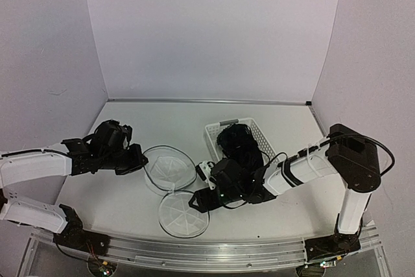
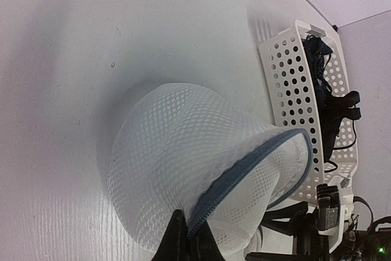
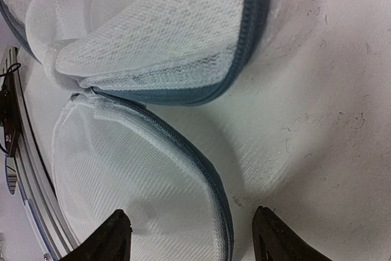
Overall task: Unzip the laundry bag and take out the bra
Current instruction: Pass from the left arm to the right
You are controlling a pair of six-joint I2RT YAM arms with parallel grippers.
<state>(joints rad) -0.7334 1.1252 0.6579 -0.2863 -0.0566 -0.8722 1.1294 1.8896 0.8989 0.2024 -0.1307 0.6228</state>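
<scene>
My right gripper stays low, almost in place, and closes its fingers next on the lid's zipper edge (image 3: pixel 226 230), which already runs between them.
The white mesh laundry bag (image 1: pixel 170 168) lies unzipped on the table, its round lid (image 1: pixel 183 214) flapped open toward the near edge. My left gripper (image 1: pixel 133 159) is shut on the bag's blue zipper rim (image 2: pixel 244 169) and shows at the bottom of the left wrist view (image 2: pixel 188 242). My right gripper (image 1: pixel 198 202) is open, its jaws straddling the lid's zipper edge (image 3: pixel 214 175) just above it; it holds nothing (image 3: pixel 194 227). The black bra (image 1: pixel 241 142) lies heaped in the white basket (image 1: pixel 214 135), apart from the bag. It also shows in the left wrist view (image 2: pixel 324 90).
The white perforated basket (image 2: pixel 287 71) stands just right of the bag, close to my right arm. Grey walls close the back and sides. The table's metal front rail (image 1: pixel 207 251) runs just below the lid.
</scene>
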